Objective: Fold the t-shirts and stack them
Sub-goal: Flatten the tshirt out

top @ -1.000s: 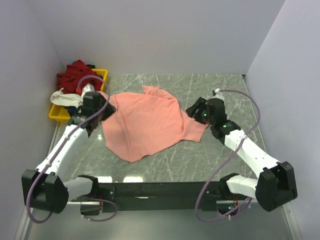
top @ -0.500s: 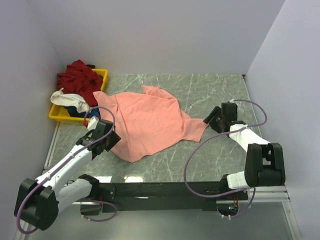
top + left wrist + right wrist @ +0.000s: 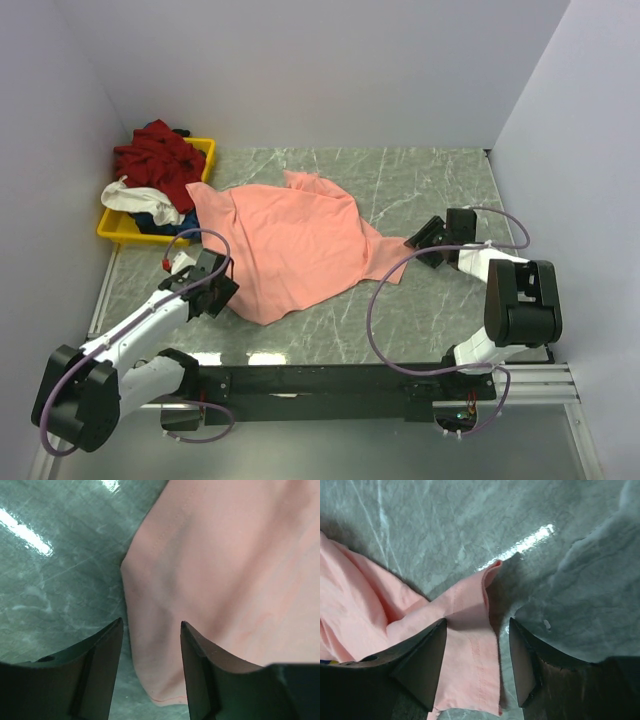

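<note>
The stitched hem strip (image 3: 402,257) (image 3: 470,655) already lies between my right gripper's open fingers, so my right gripper should next move slightly toward the pink shirt, then close on that edge.
A salmon-pink t-shirt (image 3: 295,245) lies spread and rumpled on the green marble table. My left gripper (image 3: 220,283) sits low at its near-left edge. In the left wrist view it (image 3: 151,630) is open, its fingers straddling a rounded corner of the pink cloth (image 3: 225,570), which lies flat and unpinched. My right gripper (image 3: 422,240) is at the shirt's right tip. In the right wrist view it (image 3: 477,625) is open over a stitched hem strip (image 3: 470,655) lying between the fingers. Dark red (image 3: 155,155), white (image 3: 125,195) and blue (image 3: 155,222) t-shirts are heaped at the far left.
The heap sits in a yellow tray (image 3: 108,232) against the left wall. Grey walls close the table on the left, back and right. The black rail carrying both arm bases (image 3: 320,380) runs along the near edge. Bare marble (image 3: 430,180) shows beyond the right gripper.
My left arm has swung from the shirt's far-left edge near the tray to its near-left corner. My right arm has drawn back to the right and folded low at the shirt's tip.
</note>
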Motion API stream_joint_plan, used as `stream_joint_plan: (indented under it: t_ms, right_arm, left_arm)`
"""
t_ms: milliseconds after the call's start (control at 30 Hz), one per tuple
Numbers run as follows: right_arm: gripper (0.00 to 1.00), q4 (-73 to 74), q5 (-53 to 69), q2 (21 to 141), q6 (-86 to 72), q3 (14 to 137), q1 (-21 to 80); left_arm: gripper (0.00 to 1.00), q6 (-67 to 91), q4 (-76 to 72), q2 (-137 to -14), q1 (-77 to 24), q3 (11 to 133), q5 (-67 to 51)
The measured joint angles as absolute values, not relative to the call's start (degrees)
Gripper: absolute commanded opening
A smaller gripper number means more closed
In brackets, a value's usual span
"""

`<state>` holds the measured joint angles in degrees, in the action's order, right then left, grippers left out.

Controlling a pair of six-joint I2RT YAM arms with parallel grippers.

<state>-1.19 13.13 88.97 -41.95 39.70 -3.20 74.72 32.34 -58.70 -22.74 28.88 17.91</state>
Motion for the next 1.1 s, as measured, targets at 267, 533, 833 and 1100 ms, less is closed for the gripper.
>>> stream_joint_plan:
  t_ms: [267, 533, 833, 1100]
  right_arm:
    - [0.51, -4.6, 14.8, 90.2, -43.9, 39.7, -3.2]
    - [0.07, -7.3, 17.1, 93.2, -46.5, 40.0, -3.2]
    - [0.0, -2.5, 18.0, 85.6, -47.7, 43.8, -3.2]
    - [0.0, 6.5, 17.6, 67.1, -49.0, 56.0, -5.9]
  left_arm:
    - [0.54, 76.2, 32.2, -62.8, -22.7, 28.9, 18.3]
    - [0.17, 76.0, 29.6, -66.4, -22.7, 29.3, 20.1]
    - [0.01, 68.7, 33.5, -66.1, -22.7, 39.9, 24.0]
    - [0.0, 56.6, 37.9, -61.5, -22.5, 61.1, 27.8]
